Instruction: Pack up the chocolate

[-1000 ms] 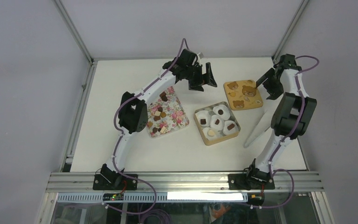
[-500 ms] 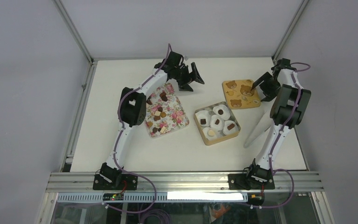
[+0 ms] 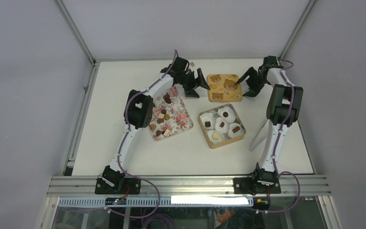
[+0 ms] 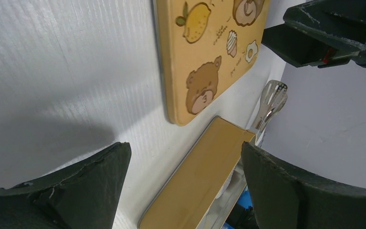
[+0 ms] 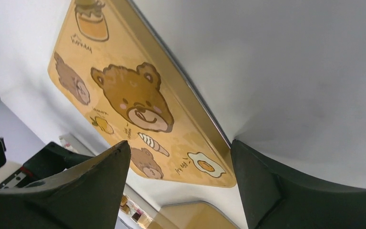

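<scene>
The lid's closest edge (image 3: 241,90) (image 5: 213,137) is between the open fingers. My right gripper needs to push to the left in the top view next, toward the middle of the lid, and close.
Small chocolates (image 3: 162,116), brown and cream, lie on the pink floral tray (image 3: 183,125). More sit in white paper cups (image 3: 222,125) inside the gold tin (image 3: 202,125). The tin's bear-printed lid (image 3: 224,87) lies flat behind it. It also shows in the left wrist view (image 4: 209,52) and the right wrist view (image 5: 133,105). My left gripper (image 3: 198,86) is open and empty at the lid's left edge (image 4: 183,148). My right gripper (image 3: 246,84) is open and empty at the lid's right edge (image 5: 178,145).
Metal tongs (image 3: 262,135) lie right of the tin, by the right arm; they also show in the left wrist view (image 4: 271,100). The tin's wall (image 4: 205,181) is close in front of the left fingers. Metal frame rails edge the table.
The lid has slid left and back, from the right side toward the middle, with my right gripper moving along its right edge. My left gripper dropped beside the lid's left edge.
</scene>
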`<state>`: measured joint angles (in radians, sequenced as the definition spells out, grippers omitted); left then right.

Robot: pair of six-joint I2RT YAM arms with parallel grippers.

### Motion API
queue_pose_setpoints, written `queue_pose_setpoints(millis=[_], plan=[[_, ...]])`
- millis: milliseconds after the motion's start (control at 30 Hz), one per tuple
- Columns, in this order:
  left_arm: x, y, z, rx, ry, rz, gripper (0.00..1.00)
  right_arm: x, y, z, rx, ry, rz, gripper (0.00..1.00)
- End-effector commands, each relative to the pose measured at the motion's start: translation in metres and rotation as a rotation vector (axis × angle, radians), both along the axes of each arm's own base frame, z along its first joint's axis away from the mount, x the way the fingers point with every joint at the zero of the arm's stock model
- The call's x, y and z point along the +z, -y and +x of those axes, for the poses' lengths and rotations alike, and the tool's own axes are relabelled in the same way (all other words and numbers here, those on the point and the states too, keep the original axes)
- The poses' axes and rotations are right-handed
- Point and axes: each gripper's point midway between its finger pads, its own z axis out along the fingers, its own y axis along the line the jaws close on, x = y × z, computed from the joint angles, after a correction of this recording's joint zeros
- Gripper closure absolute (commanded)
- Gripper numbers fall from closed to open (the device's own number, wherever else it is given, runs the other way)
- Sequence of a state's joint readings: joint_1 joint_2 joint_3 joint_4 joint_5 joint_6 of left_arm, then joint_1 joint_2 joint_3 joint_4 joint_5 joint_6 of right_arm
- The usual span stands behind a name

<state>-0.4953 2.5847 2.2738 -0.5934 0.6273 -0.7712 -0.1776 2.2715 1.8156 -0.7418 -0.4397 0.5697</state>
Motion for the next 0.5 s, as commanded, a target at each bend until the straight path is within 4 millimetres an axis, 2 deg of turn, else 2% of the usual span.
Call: queue_pose_setpoints(millis=[0, 133, 300, 467], plan=[[0.025, -0.002, 0.019, 0.016, 0.055, -0.060, 0.10, -0.010, -0.037, 0.000, 0.116, -0.016, 0.031, 0.19], [0.013, -0.010, 0.026, 0.043, 0.061, -0.026, 0.11, -0.006, -0.054, -0.004, 0.205, 0.010, 0.054, 0.20], [0.003, -0.024, 0.040, 0.117, 0.114, 0.066, 0.11, 0.000, -0.039, 0.007, 0.216, 0.065, -0.072, 0.20], [0.000, -0.027, 0.055, 0.159, 0.156, 0.084, 0.11, -0.011, -0.025, 0.021, 0.240, 0.069, -0.270, 0.20]])
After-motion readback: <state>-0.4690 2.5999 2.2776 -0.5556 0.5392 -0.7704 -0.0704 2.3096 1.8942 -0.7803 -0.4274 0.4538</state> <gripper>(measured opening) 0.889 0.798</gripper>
